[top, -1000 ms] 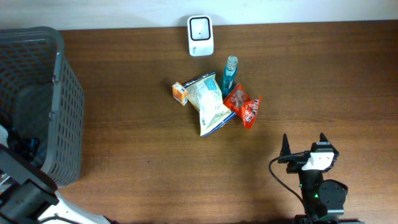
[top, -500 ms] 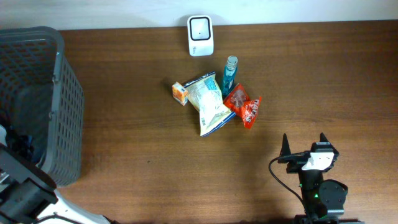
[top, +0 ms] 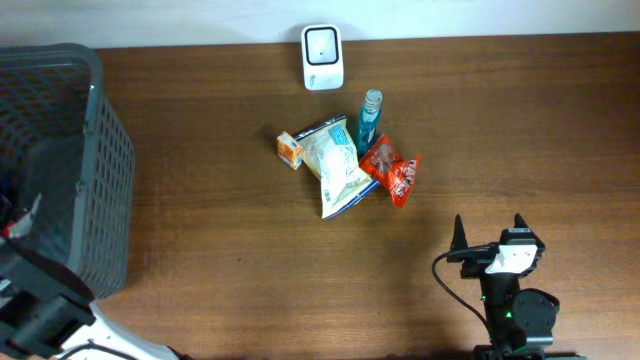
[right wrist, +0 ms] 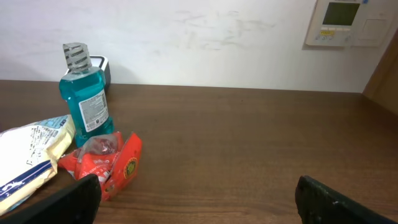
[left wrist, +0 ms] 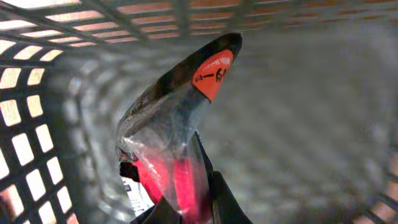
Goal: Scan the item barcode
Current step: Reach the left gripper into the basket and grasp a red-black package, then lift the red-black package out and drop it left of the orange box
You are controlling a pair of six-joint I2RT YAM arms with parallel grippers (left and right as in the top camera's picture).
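Observation:
The left gripper will rise from the grey basket, swing toward the bare tabletop beside the small orange box, go down and let go of the packet, because that spot is clear.
In the left wrist view my left gripper is inside the grey basket, shut on a clear plastic packet with red contents and an orange round sticker. The packet stands up from the jaws and no barcode shows on it. A sliver of the packet shows inside the basket in the overhead view. The white scanner stands at the table's far edge. My right gripper is open near the front right, with nothing between its fingers.
A pile lies mid-table: a blue mouthwash bottle, a white snack bag, a red snack packet and a small orange box. The right wrist view shows the bottle and red packet at left.
My left gripper has closed on the packet inside the basket, and a bit of the packet now shows in the overhead view. The right arm has not moved.

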